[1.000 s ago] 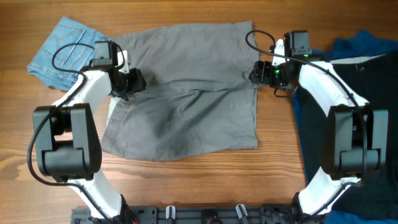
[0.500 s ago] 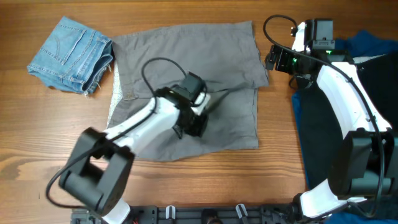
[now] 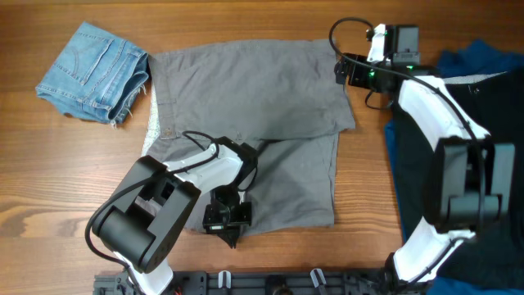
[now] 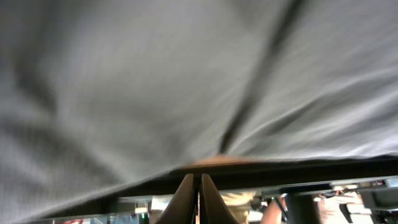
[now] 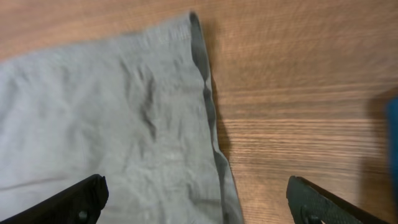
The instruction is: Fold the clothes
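My left gripper crosses outward next, opening on the way, and will close on the cloth at its target. The shorts' edge by the denim is that target, outward of this gripper, to its left in the overhead view.
Grey shorts [image 3: 246, 98] lie spread in the middle of the table, the far part lapping over the near part along a crease. Grey cloth [image 4: 155, 81] fills the left wrist view. My left gripper [image 3: 231, 236] is at the shorts' front edge, shut [image 4: 199, 186], with its tips just past the hem; no cloth shows between the fingers. My right gripper [image 3: 340, 70] hovers wide open over the shorts' far right corner [image 5: 124, 124], with one finger [image 5: 78, 199] above the cloth and the other above bare wood.
Folded light-blue denim shorts [image 3: 94, 70] lie at the far left. A dark blue garment [image 3: 458, 139] covers the table's right side, its edge showing in the right wrist view [image 5: 393, 124]. The table's front rail [image 3: 270, 283] runs just behind my left gripper.
My left arm swung from the shorts' far left edge across the cloth to the front edge and its jaws shut. The right gripper opened wider and moved toward the far right corner.
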{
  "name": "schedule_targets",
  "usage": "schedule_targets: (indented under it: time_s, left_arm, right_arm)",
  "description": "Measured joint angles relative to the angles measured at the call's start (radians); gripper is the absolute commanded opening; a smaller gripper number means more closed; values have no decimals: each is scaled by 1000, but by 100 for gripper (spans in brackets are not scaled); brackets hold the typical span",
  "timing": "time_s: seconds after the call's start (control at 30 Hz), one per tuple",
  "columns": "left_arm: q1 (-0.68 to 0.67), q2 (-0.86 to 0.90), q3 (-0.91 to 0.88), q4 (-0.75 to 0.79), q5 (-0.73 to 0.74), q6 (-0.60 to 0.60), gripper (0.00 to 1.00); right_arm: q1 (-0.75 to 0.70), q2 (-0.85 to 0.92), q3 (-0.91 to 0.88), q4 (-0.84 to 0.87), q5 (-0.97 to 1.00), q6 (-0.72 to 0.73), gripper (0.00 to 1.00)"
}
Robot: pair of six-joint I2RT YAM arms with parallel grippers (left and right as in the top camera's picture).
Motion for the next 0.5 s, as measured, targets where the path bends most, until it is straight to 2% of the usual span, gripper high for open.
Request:
schedule_targets:
  time_s: [0.07,0.13,0.23,0.3,0.37,0.43,0.5]
  left_arm:
    - [0,-6,-2,-24,3,-23,4]
    - [0,-27,-3,-49,3,-48,4]
    - [0,-50,-3,-31,4,-59,4]
    - [0,-69,-3,-24,4,-63,4]
    - [0,-89,-3,-14,4,-66,4]
    - [0,-92,-3,0,4,-67,4]
    - [0,-92,-3,9,3,-67,5]
  right_arm:
    - [3,66,0,39,-11,0,96]
    - [3,141,-1,134,-31,-6,89]
    - [8,188,-2,221,-61,-10,84]
    - [27,208,7,252,-77,-10,68]
    - [64,232,15,296,-85,-10,27]
    - [77,248,17,328,-85,4,15]
    - [75,266,25,359,-93,47,12]
